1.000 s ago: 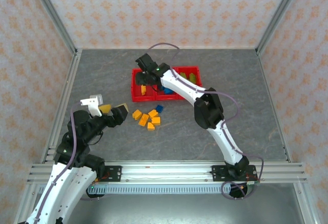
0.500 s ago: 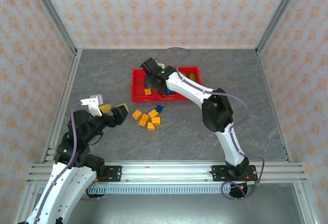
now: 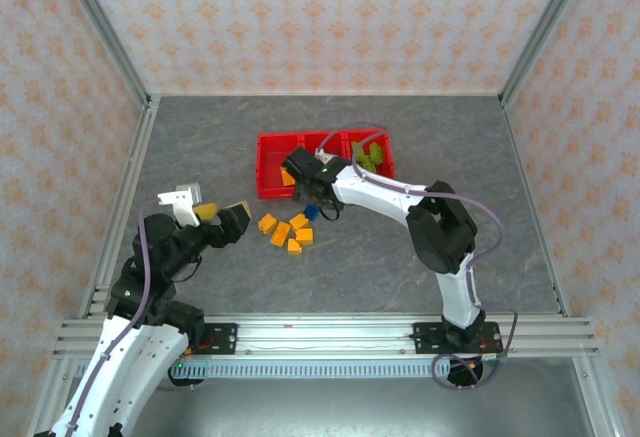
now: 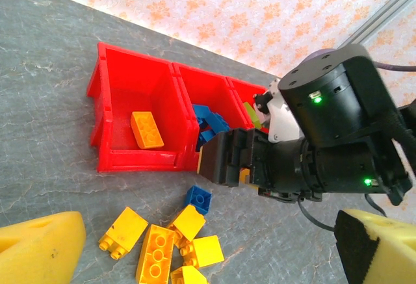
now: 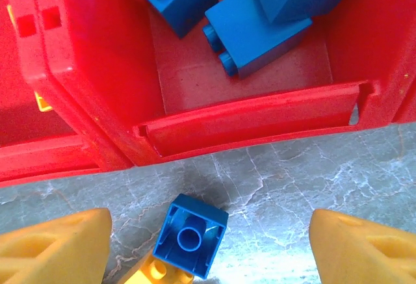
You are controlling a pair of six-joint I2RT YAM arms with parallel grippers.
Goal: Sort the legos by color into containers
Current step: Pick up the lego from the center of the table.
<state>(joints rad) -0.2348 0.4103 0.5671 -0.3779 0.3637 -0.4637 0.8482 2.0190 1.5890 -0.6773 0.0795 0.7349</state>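
The blue lego is below my open fingers with a gap on either side. My right gripper will move down around the lego's opposite sides next and close.
The containers are three joined red bins. Seen from the left wrist, the left bin holds an orange lego and the middle bin holds blue legos. Lime green legos lie in the right bin. Several orange legos and one blue lego, lying studs down, sit on the table just in front of the bins. My right gripper hangs open over that blue lego, its fingers either side and apart from it. My left gripper is open and empty, near the orange pile.
The grey table floor has metal frame rails along its sides and patterned walls behind. The right arm arches across the front of the bins. An orange lego touches the blue one's near corner.
My right gripper drew back from above the left bin to the table in front of the bins, and its jaws opened wider. The left arm stayed still.
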